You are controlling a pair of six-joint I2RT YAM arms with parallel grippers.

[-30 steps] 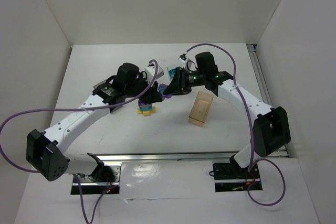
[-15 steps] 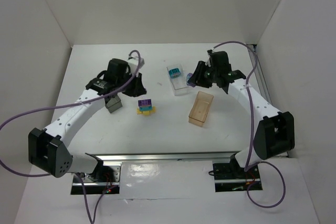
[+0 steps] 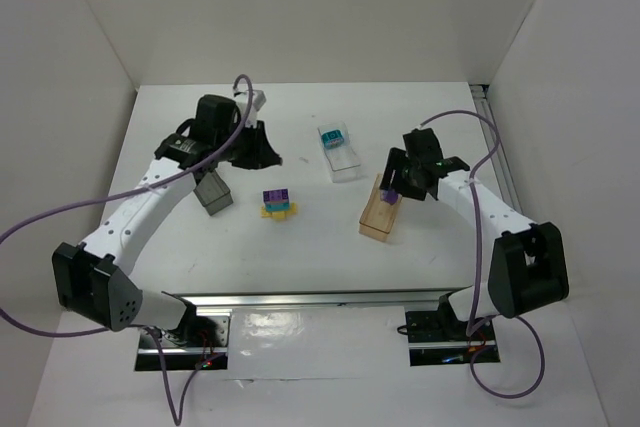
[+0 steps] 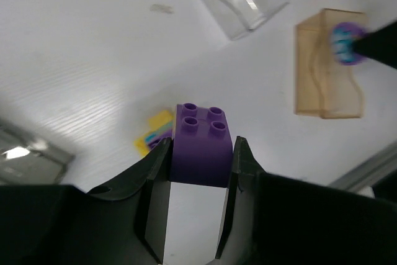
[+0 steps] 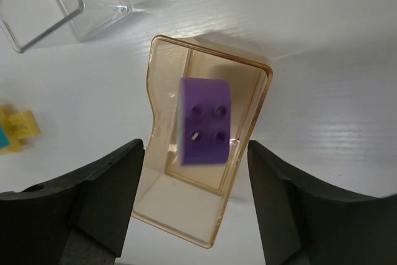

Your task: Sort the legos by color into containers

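Next, the left gripper moves to the right in the top view, over the tan container [image 3: 379, 215] [image 4: 330, 85], and releases the purple lego, because another purple lego is there.
My left gripper [image 4: 201, 148] is shut on a purple lego [image 4: 201, 131], studs facing away; in the top view it [image 3: 258, 150] hovers behind the dark grey container [image 3: 213, 194]. My right gripper [image 5: 195, 148] stands open above the tan container [image 5: 162, 198]. A second purple lego [image 5: 205, 130] is free of its fingers, within the tan container's outline [image 3: 378, 215]. A small pile of purple, teal and yellow legos [image 3: 278, 203] lies mid-table. The clear container [image 3: 341, 161] holds a teal lego [image 3: 333, 135].
White walls close in the table at the back and both sides. Purple cables loop off both arms. The clear container [image 5: 62, 4] lies just beyond the tan one, and a yellow lego [image 5: 18, 125] of the pile shows at the left edge.
My right gripper swung from the clear container to above the tan one and opened, letting go of its purple lego. My left arm drew back and left, still gripping its purple lego.
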